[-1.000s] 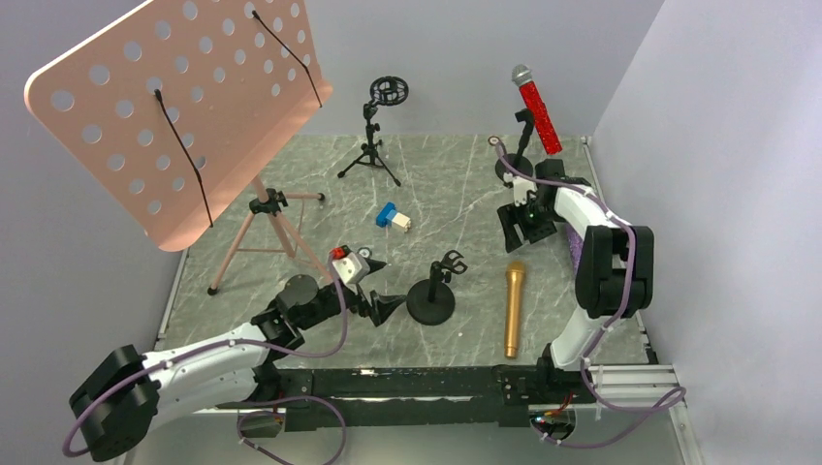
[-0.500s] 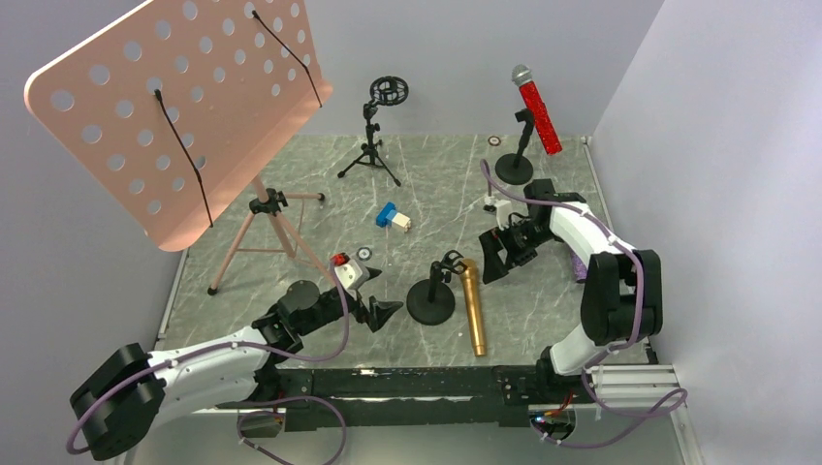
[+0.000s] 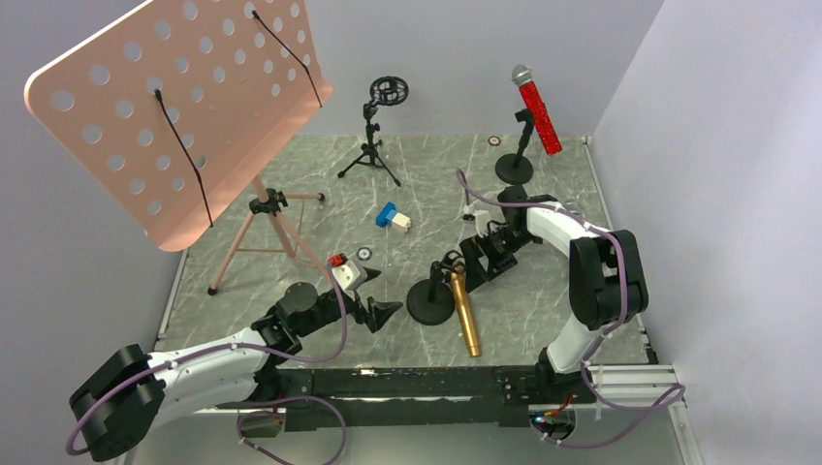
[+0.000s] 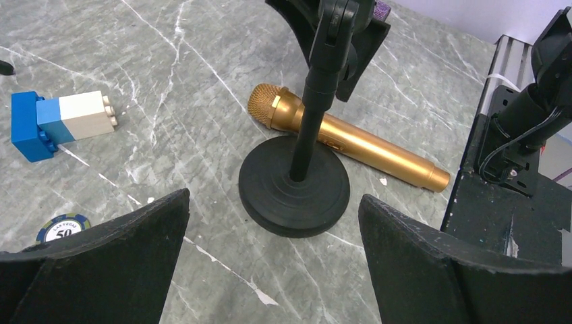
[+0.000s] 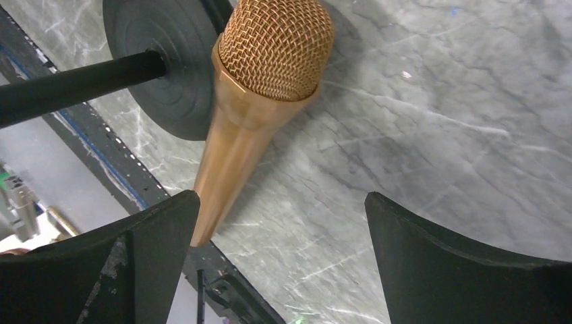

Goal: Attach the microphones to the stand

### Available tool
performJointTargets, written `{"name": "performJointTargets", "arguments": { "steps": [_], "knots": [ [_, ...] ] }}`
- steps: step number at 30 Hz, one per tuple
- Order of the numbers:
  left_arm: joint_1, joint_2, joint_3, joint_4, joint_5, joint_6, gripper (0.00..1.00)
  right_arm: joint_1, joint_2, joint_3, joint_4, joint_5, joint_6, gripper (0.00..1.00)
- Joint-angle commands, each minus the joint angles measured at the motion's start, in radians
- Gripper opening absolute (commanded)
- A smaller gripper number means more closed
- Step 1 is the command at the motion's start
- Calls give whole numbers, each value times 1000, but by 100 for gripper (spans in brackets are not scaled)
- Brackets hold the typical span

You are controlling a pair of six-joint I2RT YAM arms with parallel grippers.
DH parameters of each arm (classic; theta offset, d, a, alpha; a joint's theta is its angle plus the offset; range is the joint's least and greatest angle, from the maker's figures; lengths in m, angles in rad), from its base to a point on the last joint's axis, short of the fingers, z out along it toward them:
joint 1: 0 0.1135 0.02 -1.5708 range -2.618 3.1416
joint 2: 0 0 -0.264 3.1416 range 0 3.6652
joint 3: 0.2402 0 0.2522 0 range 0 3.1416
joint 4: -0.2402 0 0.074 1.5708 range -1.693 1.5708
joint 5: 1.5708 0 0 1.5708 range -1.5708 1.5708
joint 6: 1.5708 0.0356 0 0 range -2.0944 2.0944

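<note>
My right gripper moves down past the mesh head onto the upper gold handle (image 3: 462,298) (image 5: 228,162) next with its fingers astride, since the microphone lies flat on the tabletop.
The gold microphone (image 3: 464,312) lies flat on the table, its head beside the round-base stand (image 3: 431,301) with an empty clip on top. My right gripper (image 3: 482,260) is open and empty, low over the table just behind the microphone's head (image 5: 276,47). My left gripper (image 3: 384,312) is open and empty, left of the stand base (image 4: 295,185). The red glitter microphone (image 3: 538,114) sits clipped in the back-right stand. The purple microphone is hidden in the top view; only a purple sliver (image 4: 382,8) shows in the left wrist view.
A pink perforated music stand (image 3: 174,107) on a tripod fills the left. A small tripod with a shock mount (image 3: 387,92) stands at the back. A blue-and-white brick (image 3: 393,218) and a poker chip (image 4: 64,227) lie mid-table. Walls close both sides.
My right gripper has swept left and towards my base, pushing the gold microphone left until its head lies by the round stand base. My left gripper has hardly moved.
</note>
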Motion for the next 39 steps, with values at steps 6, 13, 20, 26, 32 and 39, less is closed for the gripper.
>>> {"name": "performJointTargets", "arguments": {
  "steps": [6,13,20,26,32,39],
  "knots": [
    [-1,-29,8,20,-9,-15,99,118,102,66,29,-12,95,100],
    [-1,-46,17,-7,-27,-24,99,227,110,54,95,323,174,99],
    [-1,-55,37,-45,-32,-15,99,170,65,-4,143,589,176,95],
    [-1,-55,61,-73,-28,-21,99,100,19,-49,146,598,129,84],
    [-1,-80,44,-21,-53,-77,99,103,-12,-112,131,588,82,77],
    [49,-162,0,7,-116,-275,99,-24,-82,-184,110,543,-97,65]
  ]
}}
